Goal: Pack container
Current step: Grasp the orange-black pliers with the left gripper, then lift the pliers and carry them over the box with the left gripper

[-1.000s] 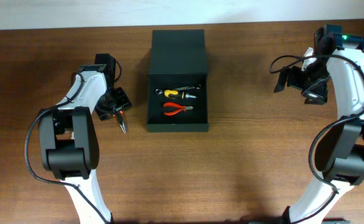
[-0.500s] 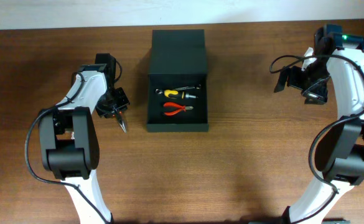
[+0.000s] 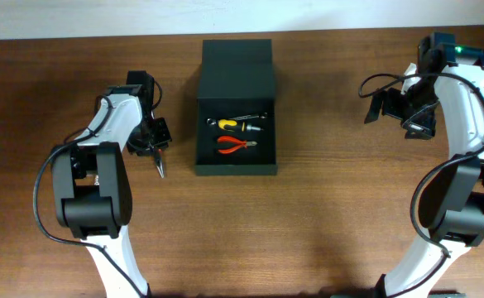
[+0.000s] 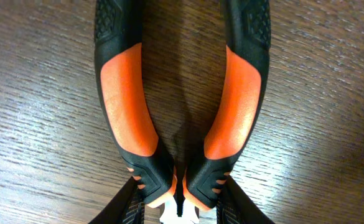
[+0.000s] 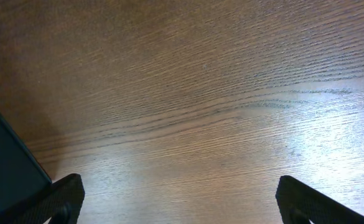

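Note:
My left gripper will next lift over the side of the box, turn, and lower the pliers onto the near part inside the box to release them, because that part is empty.
The container point(image 3: 235, 165) is a dark box in the middle of the table, its flap lid point(image 3: 237, 64) open at the back. Inside lie red-handled pliers point(image 3: 236, 146) and a yellow-handled tool point(image 3: 229, 125). My left gripper point(image 3: 154, 142) is left of the box, shut on orange-and-black pliers point(image 3: 158, 162) whose tip points toward the front. In the left wrist view the handles point(image 4: 126, 106) fill the frame above the wood, with my fingers point(image 4: 180, 208) at the pivot. My right gripper point(image 3: 390, 106) is open and empty far right of the box, as the right wrist view point(image 5: 182, 208) also shows.
A small silver-and-black tool point(image 3: 251, 117) lies at the back of the box's inside. A dark corner of the container point(image 5: 4, 152) shows at the left of the right wrist view. Bare brown wood point(image 3: 324, 207) surrounds the box.
The left gripper and its pliers have shifted slightly, the tip swinging a little to the left. The right arm has not moved.

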Controlling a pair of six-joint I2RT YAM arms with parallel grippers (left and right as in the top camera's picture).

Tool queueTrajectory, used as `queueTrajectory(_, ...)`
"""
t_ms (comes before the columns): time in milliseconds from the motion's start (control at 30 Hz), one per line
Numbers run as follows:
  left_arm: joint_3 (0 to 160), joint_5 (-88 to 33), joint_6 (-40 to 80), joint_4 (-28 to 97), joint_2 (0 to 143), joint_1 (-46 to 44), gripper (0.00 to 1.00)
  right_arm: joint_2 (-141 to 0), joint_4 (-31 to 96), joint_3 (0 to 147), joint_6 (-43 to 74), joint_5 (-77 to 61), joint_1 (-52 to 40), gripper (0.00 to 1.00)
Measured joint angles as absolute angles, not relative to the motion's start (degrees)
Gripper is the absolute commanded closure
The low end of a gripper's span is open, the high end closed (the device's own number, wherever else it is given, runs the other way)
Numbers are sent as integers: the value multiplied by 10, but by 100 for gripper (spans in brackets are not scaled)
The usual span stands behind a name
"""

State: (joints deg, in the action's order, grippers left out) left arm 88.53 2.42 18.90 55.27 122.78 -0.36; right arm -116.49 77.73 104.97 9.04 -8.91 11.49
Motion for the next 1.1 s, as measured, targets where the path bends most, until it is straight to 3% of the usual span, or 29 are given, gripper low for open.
queueTrajectory(700,888,35,10,552,1091,-7,98,-1165,777,1050,90,-89,115,1)
queueTrajectory(1100,888,39,-314,512,979,-137,98,-1165,787,1050,90,-89,115,1)
